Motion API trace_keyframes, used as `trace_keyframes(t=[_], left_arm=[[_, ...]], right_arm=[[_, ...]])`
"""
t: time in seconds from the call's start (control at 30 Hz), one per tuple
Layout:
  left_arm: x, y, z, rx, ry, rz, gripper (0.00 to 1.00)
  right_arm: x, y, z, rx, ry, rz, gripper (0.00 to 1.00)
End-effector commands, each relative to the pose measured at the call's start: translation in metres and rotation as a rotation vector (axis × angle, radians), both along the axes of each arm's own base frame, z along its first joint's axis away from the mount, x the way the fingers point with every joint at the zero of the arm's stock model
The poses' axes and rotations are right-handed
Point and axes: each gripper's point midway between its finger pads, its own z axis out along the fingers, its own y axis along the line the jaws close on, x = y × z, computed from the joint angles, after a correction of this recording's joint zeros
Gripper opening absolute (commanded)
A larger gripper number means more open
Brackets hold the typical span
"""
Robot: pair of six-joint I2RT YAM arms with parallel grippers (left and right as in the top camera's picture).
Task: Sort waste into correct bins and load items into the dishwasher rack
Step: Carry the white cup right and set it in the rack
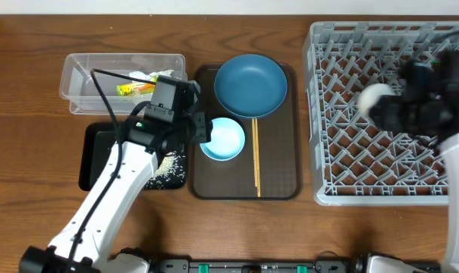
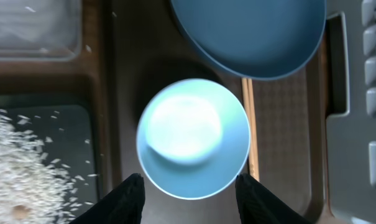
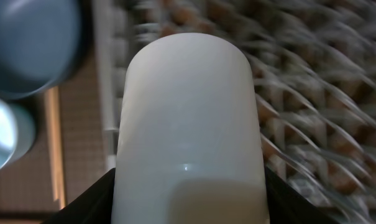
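The cream cup point(image 1: 375, 98) goes back and down in my right gripper next, rightward in the overhead view. It gets released onto the free pegs in the rack's near rows.
My right gripper point(image 1: 392, 110) is shut on the cream cup point(image 1: 375, 98) and holds it on its side above the left part of the grey dishwasher rack point(image 1: 441, 193); the cup fills the right wrist view point(image 3: 188, 124). My left gripper point(image 2: 189, 193) is open over the light blue bowl point(image 2: 192, 137), a finger on each side of its near rim. The bowl point(image 1: 223, 139), the dark blue plate point(image 1: 250, 85) and the chopsticks point(image 1: 256, 155) lie on the brown tray point(image 1: 282, 186). Rice point(image 2: 20, 162) lies in the black tray point(image 1: 92, 163). The yellow-green wrapper point(image 1: 130, 89) is in the clear tub point(image 1: 81, 68).
The brown serving tray sits between the two bins on the left and the rack on the right. The rack's upright pegs blur under the cup in the right wrist view point(image 3: 312, 99). The pink cup is out of view.
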Motion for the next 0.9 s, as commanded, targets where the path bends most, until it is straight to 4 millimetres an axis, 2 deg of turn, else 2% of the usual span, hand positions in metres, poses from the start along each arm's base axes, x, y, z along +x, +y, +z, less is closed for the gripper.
trace_keyframes(t=[0.0,0.1,0.23,0.4,0.53,0.67,0.77,0.87], left_arm=[[0.005,0.01,0.003,0.055,-0.03,0.013,0.5],[0.005,0.01,0.003,0.055,-0.03,0.013,0.51],[0.005,0.01,0.003,0.055,-0.03,0.013,0.51],[0.005,0.01,0.002,0.055,-0.029,0.012,0.51],[0.005,0.01,0.003,0.055,-0.03,0.013,0.51],[0.005,0.01,0.002,0.055,-0.03,0.013,0.51],[0.005,0.01,0.002,0.055,-0.029,0.013,0.55],[0.005,0.01,0.002,0.055,-0.029,0.012,0.56]], right_arm=[[-0.005,-0.047,-0.007,-0.015,0.057,-0.199,0.29],[-0.016,-0.078,-0.018,-0.016,0.121,-0.298,0.25],[-0.026,-0.106,-0.039,0.008,0.206,-0.394,0.23],[-0.043,-0.124,-0.07,0.021,0.348,-0.454,0.21],[-0.047,-0.131,-0.09,0.03,0.427,-0.468,0.24],[-0.047,-0.133,-0.105,0.04,0.475,-0.467,0.34],[-0.047,-0.13,-0.109,0.054,0.49,-0.46,0.6],[-0.045,-0.125,-0.106,0.08,0.474,-0.455,0.68]])
